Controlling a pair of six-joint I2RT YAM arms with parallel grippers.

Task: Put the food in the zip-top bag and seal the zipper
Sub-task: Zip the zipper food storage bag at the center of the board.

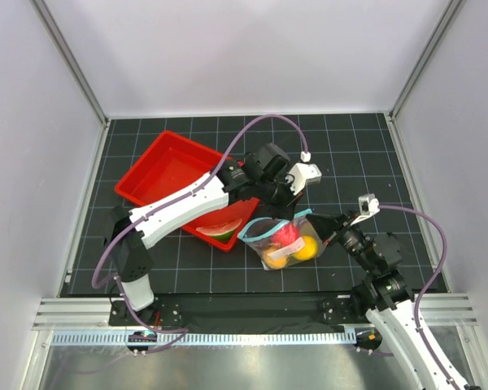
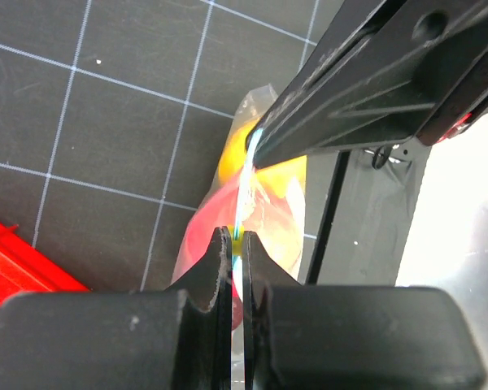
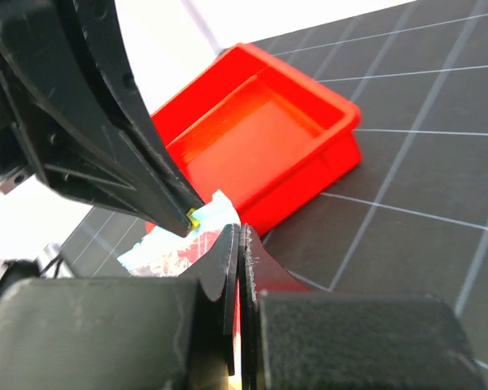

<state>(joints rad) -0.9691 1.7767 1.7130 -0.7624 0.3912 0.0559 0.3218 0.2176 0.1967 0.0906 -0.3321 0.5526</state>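
Next, my left gripper slides pinched along the zipper to its left in the top view, then releases, as the zipper's end by the tray still gapes there.
The zip-top bag [image 1: 278, 242] lies on the black mat between my arms. It holds a red apple [image 1: 286, 235] and two yellow-orange fruits [image 1: 307, 249]. Its teal zipper [image 1: 256, 227] runs along the top edge. My left gripper [image 1: 293, 213] is shut on the zipper [image 2: 241, 195], with red and yellow food [image 2: 260, 203] behind the plastic. My right gripper [image 1: 324, 235] is shut on the bag's right end [image 3: 215, 213]. In the left wrist view its fingers [image 2: 350, 97] pinch the same strip further along. A watermelon wedge [image 1: 220, 231] lies at the tray's near corner.
The red tray [image 1: 167, 175] stands left of the bag, partly under my left arm, and shows in the right wrist view [image 3: 260, 138]. White walls and metal posts enclose the mat. A metal rail runs along the near edge.
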